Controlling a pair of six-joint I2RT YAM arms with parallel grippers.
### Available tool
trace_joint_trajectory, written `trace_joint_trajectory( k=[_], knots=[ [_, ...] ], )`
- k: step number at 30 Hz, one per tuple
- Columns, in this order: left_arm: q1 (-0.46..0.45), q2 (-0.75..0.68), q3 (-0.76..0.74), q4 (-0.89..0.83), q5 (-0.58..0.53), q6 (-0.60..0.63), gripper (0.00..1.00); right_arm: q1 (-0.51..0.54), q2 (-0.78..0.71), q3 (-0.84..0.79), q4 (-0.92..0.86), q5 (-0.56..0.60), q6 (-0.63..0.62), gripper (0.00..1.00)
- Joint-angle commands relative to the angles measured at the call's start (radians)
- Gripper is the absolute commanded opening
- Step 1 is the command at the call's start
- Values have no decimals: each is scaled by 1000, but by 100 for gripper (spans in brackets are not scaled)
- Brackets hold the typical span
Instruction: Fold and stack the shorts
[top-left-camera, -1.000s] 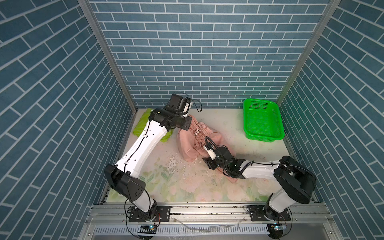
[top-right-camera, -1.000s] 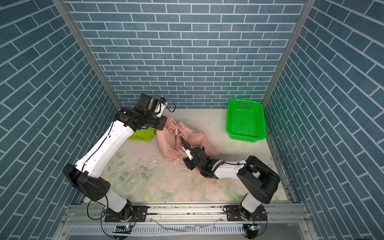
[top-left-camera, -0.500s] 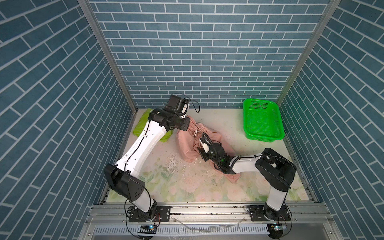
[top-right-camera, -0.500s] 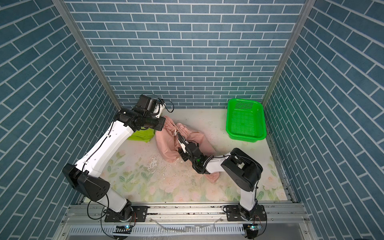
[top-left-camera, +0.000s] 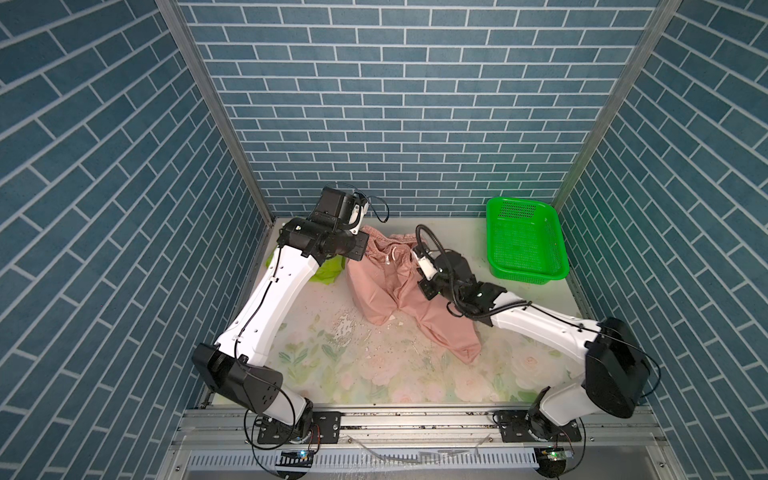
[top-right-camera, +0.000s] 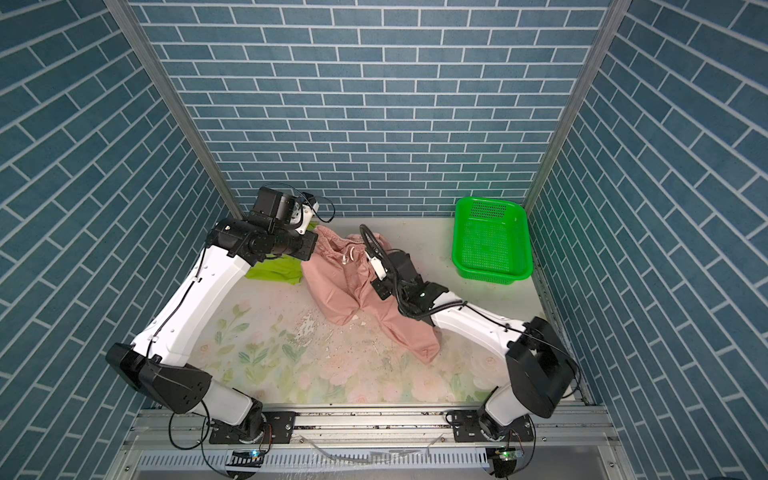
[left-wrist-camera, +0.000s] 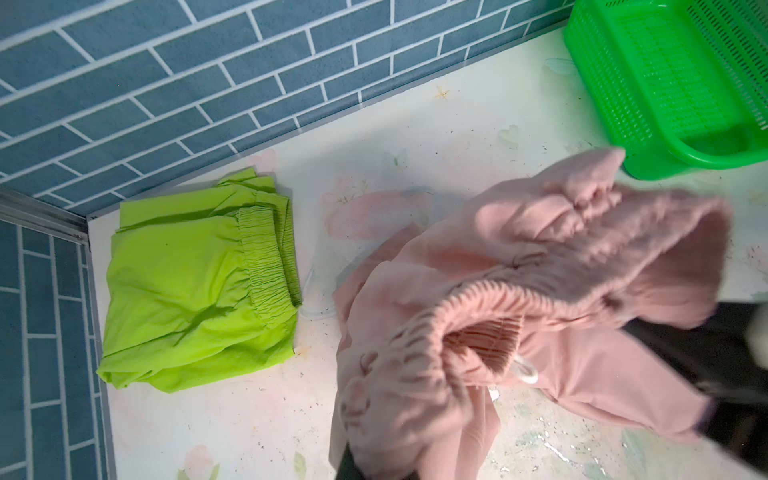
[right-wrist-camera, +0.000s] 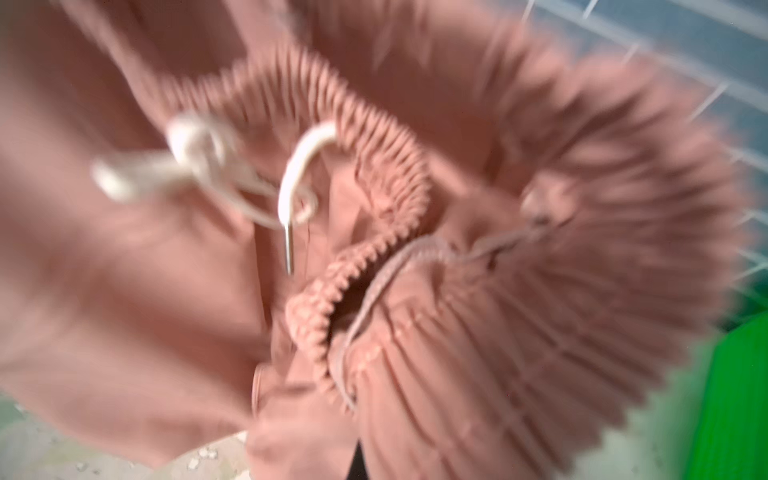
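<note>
The waistband sags between my grippers, so next my right gripper will move outward and toward the basket, then down to release on the tabletop by the back wall (top-left-camera: 412, 227).
The dusty-pink shorts (top-left-camera: 382, 291) (top-right-camera: 336, 291) lie at the middle back, legs toward the front, waistband raised. My left gripper (top-left-camera: 365, 243) (top-right-camera: 312, 245) is shut on the waistband's left end. In the left wrist view the gathered pink fabric (left-wrist-camera: 498, 257) covers the jaws. My right gripper (top-left-camera: 413, 251) (top-right-camera: 369, 258) is shut on the waistband's right part. Its wrist view is blurred and filled with pink elastic (right-wrist-camera: 540, 208) and a white drawstring (right-wrist-camera: 199, 158). The lime-green shorts (left-wrist-camera: 187, 291) (top-left-camera: 328, 272) (top-right-camera: 274, 270) lie folded in the back left corner, partly under my left arm.
A bright green perforated basket (top-left-camera: 523, 276) (top-right-camera: 490, 276) (left-wrist-camera: 685, 162) stands at the back right, with nothing in it. Brick-patterned walls close in the floral table surface (top-left-camera: 374, 374) on three sides. White flakes and crumbs (top-left-camera: 345, 328) are scattered in front of the pink shorts.
My right gripper has moved back from the pink legs to the waistband and closed on it. The left gripper has kept its hold and moved a little to the left.
</note>
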Motion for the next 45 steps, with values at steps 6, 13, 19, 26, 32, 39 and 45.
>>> trace_joint_trajectory(
  k=[6, 13, 19, 26, 32, 39, 45],
  knots=[
    [33, -54, 322, -207, 14, 84, 0, -12, -133, 443, -783, -9, -162, 0],
    [32, -137, 542, -305, 61, 91, 0, -10, -265, 679, -970, -106, -193, 0],
    [32, -148, 725, -417, 60, 82, 0, -11, -282, 839, -1073, -189, -185, 0],
    [32, -136, 695, -486, 73, 47, 0, -12, -149, 1085, -1234, -277, -123, 0],
    [40, -72, 545, -441, 13, 15, 0, -85, -65, 1021, -1212, -117, -98, 0],
    [131, 138, 247, -167, -70, -35, 0, -319, 137, 806, -927, -128, -151, 0],
    [175, 406, 233, 52, -38, -54, 0, -414, 513, 900, -717, -202, -188, 0]
  ],
)
